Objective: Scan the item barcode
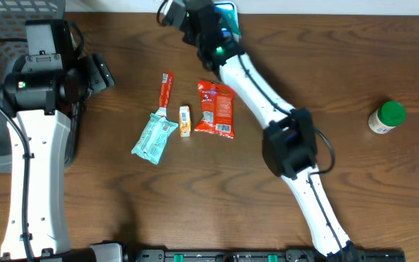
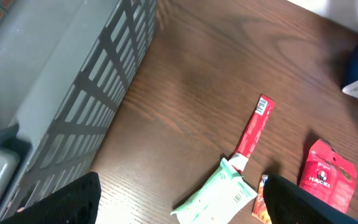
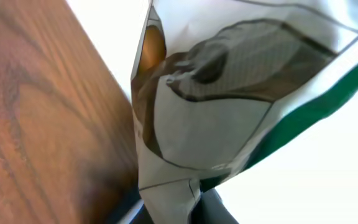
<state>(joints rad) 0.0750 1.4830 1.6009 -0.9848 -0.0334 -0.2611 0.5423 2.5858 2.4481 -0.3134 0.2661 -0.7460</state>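
Note:
I will swing my right gripper from the white device toward the green-capped bottle and put the white packet down beside that bottle, where the table is bare.
My right gripper is shut on a white packet with a green stripe and a dark printed picture. The packet fills the right wrist view, lifted over the table's far edge. From overhead, the right gripper is at the top centre, next to a white device with a blue-rimmed top, and the held packet is hidden behind the arm. My left gripper hangs open above the table with nothing between its fingers; below it lies a mint-green packet. In the overhead view the left gripper is left of the loose items.
On the table lie a red stick packet, the mint-green packet, a small orange packet and a red snack bag. A green-capped bottle stands at the right. A grey basket occupies the far left.

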